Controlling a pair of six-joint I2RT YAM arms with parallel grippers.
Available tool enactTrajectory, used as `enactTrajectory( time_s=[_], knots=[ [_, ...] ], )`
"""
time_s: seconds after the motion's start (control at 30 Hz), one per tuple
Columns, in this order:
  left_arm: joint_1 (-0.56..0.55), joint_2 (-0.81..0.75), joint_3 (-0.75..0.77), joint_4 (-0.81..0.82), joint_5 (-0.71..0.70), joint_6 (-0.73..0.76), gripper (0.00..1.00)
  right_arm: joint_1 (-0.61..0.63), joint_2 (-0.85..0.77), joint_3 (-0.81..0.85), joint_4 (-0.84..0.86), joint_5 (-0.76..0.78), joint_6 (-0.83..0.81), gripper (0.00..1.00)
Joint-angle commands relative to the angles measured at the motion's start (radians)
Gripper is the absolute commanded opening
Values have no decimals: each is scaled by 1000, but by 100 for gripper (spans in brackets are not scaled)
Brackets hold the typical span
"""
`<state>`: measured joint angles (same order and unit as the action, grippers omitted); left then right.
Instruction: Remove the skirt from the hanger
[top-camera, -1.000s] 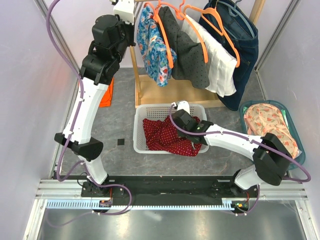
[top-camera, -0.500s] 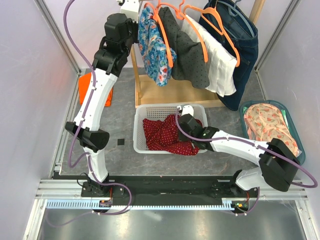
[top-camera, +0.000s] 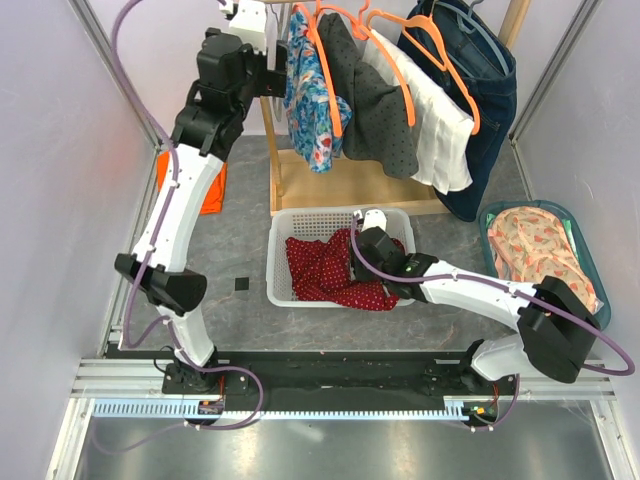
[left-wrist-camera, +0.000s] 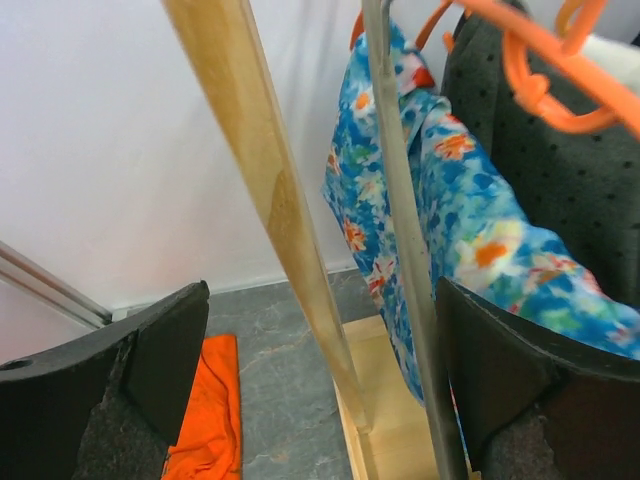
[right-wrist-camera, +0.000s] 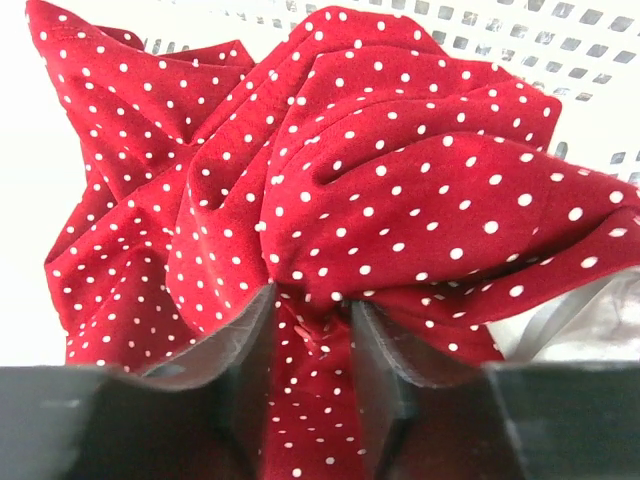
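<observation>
The blue garment's hanger is to the right in the top view. My left gripper should next move that way, off the rack's post and onto that hanger's near arm (top-camera: 324, 72).
The red white-dotted skirt (top-camera: 320, 268) (right-wrist-camera: 400, 170) lies crumpled in the white basket (top-camera: 330, 220), off any hanger. My right gripper (top-camera: 358, 258) (right-wrist-camera: 312, 300) is low in the basket with its jaws parted; a fold of the skirt still lies loosely between them. Orange hangers (top-camera: 325, 60) on the rack carry other garments. Up at the rack's left end, my left gripper (top-camera: 272, 60) (left-wrist-camera: 320, 300) stands wide open, holding nothing. The rack's wooden post (left-wrist-camera: 270, 200) and an empty grey hanger (left-wrist-camera: 400, 250) run between its fingers.
A blue floral garment (top-camera: 305, 90) (left-wrist-camera: 450, 220), a dark dotted one (top-camera: 375, 110), a white one (top-camera: 440, 130) and denim (top-camera: 490, 100) hang on the rack. Orange cloth (top-camera: 190, 185) (left-wrist-camera: 205, 420) lies on the floor at left. A teal tub (top-camera: 585, 265) of patterned cloth sits at right.
Both grippers were shut and have opened. The right jaws parted around the skirt in the basket. The left arm shifted slightly right at the rack's end.
</observation>
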<state>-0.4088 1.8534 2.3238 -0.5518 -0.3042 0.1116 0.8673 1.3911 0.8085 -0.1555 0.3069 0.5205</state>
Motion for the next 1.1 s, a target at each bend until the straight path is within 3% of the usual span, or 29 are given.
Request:
enactTrajectory(
  time_s=[0.0, 0.07, 0.23, 0.53, 0.73, 1.07],
  knots=[
    [-24, -167, 5, 44, 39, -36, 100, -1, -14, 47, 4, 8, -7, 54],
    [-42, -210, 0, 59, 30, -32, 100, 1, -26, 70, -27, 23, -8, 66],
    [-117, -264, -17, 124, 14, 2, 100, 1, -105, 127, -91, 101, -33, 80],
    [-378, -114, 49, 176, -96, 129, 100, 4, -199, 196, -124, 107, -65, 80],
    [-400, 59, 164, 223, -206, 152, 100, 4, -245, 140, -125, 115, -54, 80],
    [-389, 99, 126, 317, -317, 178, 100, 4, -310, 89, -139, 158, -54, 81]
  ],
)
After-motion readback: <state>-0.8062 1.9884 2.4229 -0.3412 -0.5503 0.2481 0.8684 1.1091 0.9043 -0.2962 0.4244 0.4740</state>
